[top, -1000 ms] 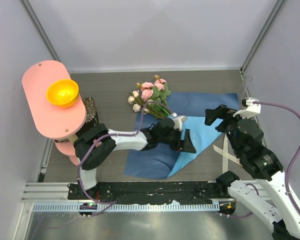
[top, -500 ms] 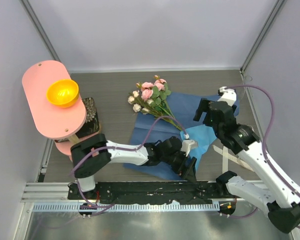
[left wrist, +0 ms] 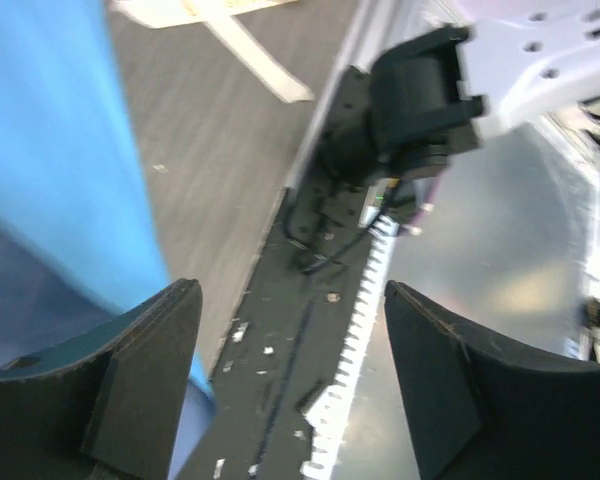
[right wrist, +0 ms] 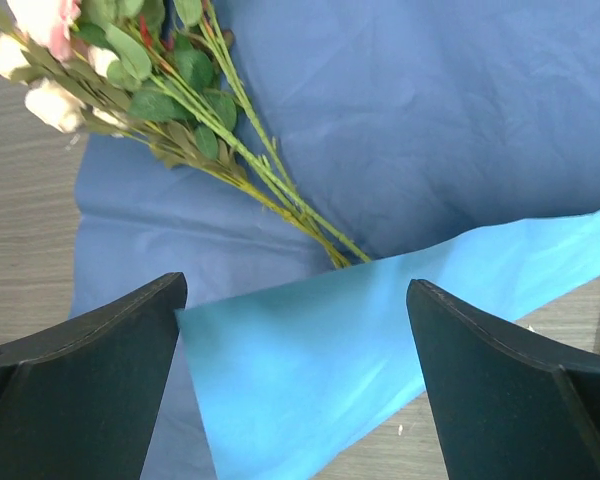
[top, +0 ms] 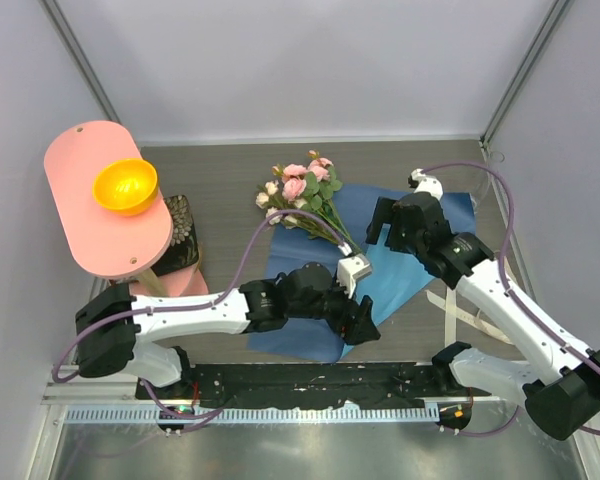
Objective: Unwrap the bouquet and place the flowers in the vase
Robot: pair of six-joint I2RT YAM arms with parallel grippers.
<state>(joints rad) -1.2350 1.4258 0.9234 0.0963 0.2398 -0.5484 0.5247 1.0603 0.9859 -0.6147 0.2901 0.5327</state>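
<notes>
The right gripper moves down and to the left in the top view onto the stems by the leaves next, since they lie below it on that side.
The bouquet lies unwrapped. Its flowers [top: 302,188], pink and cream roses, rest on the table with their thin stems [top: 332,232] running onto the spread blue paper [top: 405,275]. In the right wrist view the flowers [right wrist: 100,50] and the stems [right wrist: 270,170] lie above a light-blue fold of the paper [right wrist: 380,340]. My right gripper [top: 395,232] [right wrist: 295,380] hovers open over that fold, just right of the stem ends. Empty and open, my left gripper [top: 365,328] [left wrist: 290,390] sits at the paper's near corner. The vase [top: 492,165] shows only faintly by the right wall.
An orange bowl [top: 125,185] rests on a pink stand [top: 90,230] at the left, with a dark patterned box [top: 180,220] beside it. Cream ribbon strips [top: 455,305] lie right of the paper. The black base rail [left wrist: 280,340] runs along the near edge.
My left gripper has pulled back toward the near edge and opened wider, leaving the paper spread. My right arm has swung left over the paper toward the stems.
</notes>
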